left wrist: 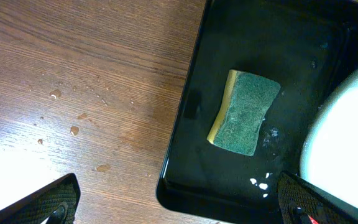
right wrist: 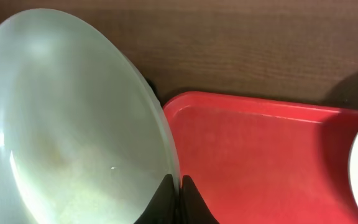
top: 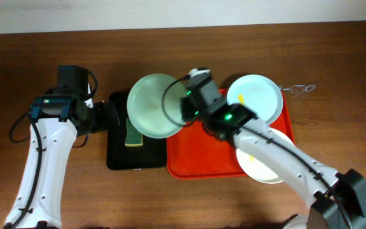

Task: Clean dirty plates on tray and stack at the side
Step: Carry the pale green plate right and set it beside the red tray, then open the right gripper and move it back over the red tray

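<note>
My right gripper should next lower the plate rightward in the overhead view, onto the empty wood (top: 331, 129) beside the red tray.
My right gripper (top: 184, 105) is shut on the rim of a pale mint plate (top: 152, 105) and holds it tilted over the black tray (top: 116, 159) and its green-yellow sponge (top: 133, 135). In the right wrist view the fingers (right wrist: 178, 186) pinch the plate's edge (right wrist: 73, 124). Two more white plates with yellow smears lie on the red-orange tray (top: 199, 152): one at the back right (top: 256, 95), one at the front right (top: 265, 166), partly under my right arm. My left gripper (left wrist: 179, 199) is open, hovering over the black tray's corner (left wrist: 191, 186) near the sponge (left wrist: 244, 112).
Water droplets lie on the wooden table (left wrist: 73, 130) left of the black tray. A small metal object (top: 300, 88) lies beyond the red tray's back right corner. The held plate's edge (left wrist: 347, 137) shows at the right of the left wrist view.
</note>
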Available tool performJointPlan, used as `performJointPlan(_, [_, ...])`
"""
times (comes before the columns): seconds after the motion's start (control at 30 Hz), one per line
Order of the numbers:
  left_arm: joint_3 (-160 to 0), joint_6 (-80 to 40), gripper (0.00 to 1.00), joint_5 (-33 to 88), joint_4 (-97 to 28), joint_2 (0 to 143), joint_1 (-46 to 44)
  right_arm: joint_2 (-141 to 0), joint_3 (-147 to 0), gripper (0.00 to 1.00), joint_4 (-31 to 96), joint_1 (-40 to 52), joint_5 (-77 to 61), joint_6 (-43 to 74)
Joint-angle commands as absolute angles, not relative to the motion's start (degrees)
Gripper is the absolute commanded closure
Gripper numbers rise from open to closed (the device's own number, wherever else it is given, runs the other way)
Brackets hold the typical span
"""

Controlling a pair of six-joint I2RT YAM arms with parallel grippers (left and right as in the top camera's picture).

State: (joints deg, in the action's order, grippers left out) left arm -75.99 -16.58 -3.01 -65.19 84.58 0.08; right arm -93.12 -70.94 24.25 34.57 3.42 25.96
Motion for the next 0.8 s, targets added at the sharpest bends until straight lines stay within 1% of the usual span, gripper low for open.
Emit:
performJointPlan(0.0, [-77.0,-17.3,0.01,-2.6,-65.3,83.8,0.3,-88.2,-71.6,0.96,26.2,24.5,-13.1,27.7])
performJointPlan(0.13, [-77.0,-17.3,0.01,-2.6,-65.2,83.8,0.3,-84.6,-71.6,0.96,32.9,8.4,-16.3,27.7])
performJointPlan(0.3, [-77.0,-17.3,0.01,-2.6,-65.3,83.8,0.3,-84.3,-71.6,0.96,43.1,-15.7,-15.9,27.0])
performJointPlan(0.47, [-77.0,-17.3,0.01,-2.6,-65.3,83.8,0.3,-84.7,-71.6,0.96,46.3,-32.1,-15.9,27.0])
performJointPlan(0.57, [-77.0,-17.3,0.01,-2.6,-65.3,83.8,0.3,-84.8,-71.6,0.96,46.6,-38.1,-15.2,27.1])
performJointPlan(0.6, [-77.0,-17.3,0.01,-2.6,-65.3,83.8,0.3,-84.8,-71.6,0.96,46.9,-39.6,-12.3,27.1])
performJointPlan(0.77, [-77.0,-17.3,0.01,-2.6,-65.3,83.8,0.3,-86.0,-69.3,0.96,46.7,-40.6,0.9,28.2])
